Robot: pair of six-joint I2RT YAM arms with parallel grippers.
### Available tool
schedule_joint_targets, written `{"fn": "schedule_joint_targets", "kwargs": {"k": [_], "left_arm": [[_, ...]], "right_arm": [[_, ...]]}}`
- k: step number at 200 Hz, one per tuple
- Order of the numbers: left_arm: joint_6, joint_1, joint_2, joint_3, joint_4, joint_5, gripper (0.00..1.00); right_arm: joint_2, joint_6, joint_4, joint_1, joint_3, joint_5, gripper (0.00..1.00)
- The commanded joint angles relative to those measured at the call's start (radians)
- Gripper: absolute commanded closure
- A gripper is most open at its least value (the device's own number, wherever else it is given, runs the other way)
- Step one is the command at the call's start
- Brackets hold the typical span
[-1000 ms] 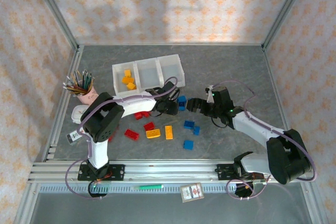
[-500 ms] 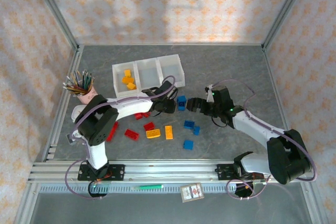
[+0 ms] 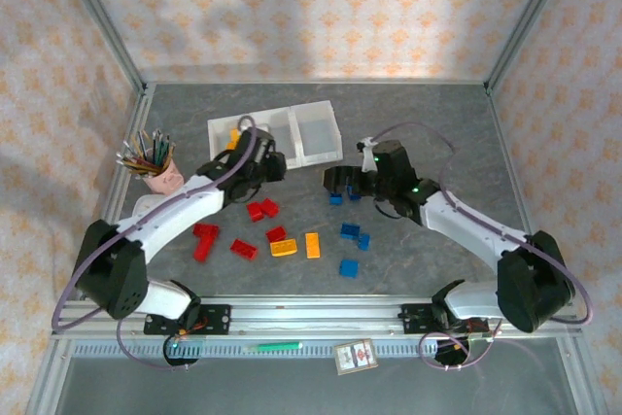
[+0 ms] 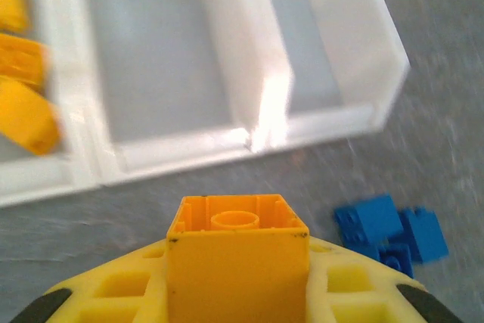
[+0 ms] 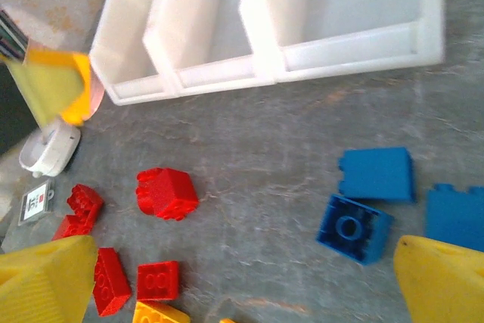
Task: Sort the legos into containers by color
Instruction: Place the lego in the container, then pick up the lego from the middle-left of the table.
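Observation:
My left gripper should carry the matching lego outward, toward the pink cup, until it is over the bin already holding yellow legos, and release it there.
My left gripper is shut on a yellow-orange lego, hollow underside facing the camera. It hovers just in front of the white containers, near the wall between the middle and right bins. From above, the left gripper overlaps the row's front edge. The left bin holds several yellow legos. My right gripper is open above the table, two blue legos lying just inside its right finger. Red legos, yellow legos and blue legos lie scattered in front.
A pink cup of coloured pencils stands left of the containers, with a small white object beside it. Metal frame rails run along the near edge. Patterned walls close in the back and sides.
My left arm has swung back and to the left from the blue legos toward the containers, carrying the yellow-orange lego. The right gripper has shifted left and farther back, still open.

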Motion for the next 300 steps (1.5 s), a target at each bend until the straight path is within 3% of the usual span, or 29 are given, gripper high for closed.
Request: {"fn": "schedule_joint_targets", "kwargs": {"k": [1, 39, 73, 93, 133, 167, 194, 219, 263, 300], "left_arm": [[-0.013, 0.086, -0.046, -0.015, -0.015, -0.091, 0.84], [-0.002, 0.227, 0.001, 0.026, 0.021, -0.134, 0.84], [-0.004, 0.298, 0.135, 0.113, 0.052, -0.144, 0.84], [0.01, 0.311, 0.222, 0.152, 0.101, -0.109, 0.84], [0.024, 0.333, 0.385, 0.276, 0.076, -0.144, 0.82], [0.054, 0.335, 0.452, 0.349, 0.034, -0.157, 0.68], [0.057, 0.335, 0.441, 0.34, 0.032, -0.147, 0.53], [0.06, 0.334, 0.42, 0.325, 0.02, -0.141, 0.47], [0.056, 0.317, 0.314, 0.253, -0.009, -0.046, 0.43], [0.052, 0.228, 0.174, 0.14, -0.065, -0.031, 0.4]], "right_arm": [[0.058, 0.009, 0.055, 0.047, 0.055, 0.041, 0.0], [0.178, 0.041, 0.106, 0.098, 0.143, 0.075, 0.0], [0.245, 0.064, 0.128, 0.098, 0.188, 0.093, 0.0], [0.266, 0.061, 0.13, 0.098, 0.203, 0.102, 0.0], [0.284, 0.056, 0.129, 0.098, 0.205, 0.115, 0.0], [0.292, 0.046, 0.121, 0.095, 0.217, 0.115, 0.0], [0.294, 0.046, 0.122, 0.087, 0.224, 0.103, 0.0], [0.292, 0.045, 0.119, 0.075, 0.225, 0.089, 0.0], [0.237, 0.043, 0.091, 0.037, 0.19, 0.075, 0.0], [0.159, 0.023, 0.017, 0.013, 0.129, 0.082, 0.0]]}}
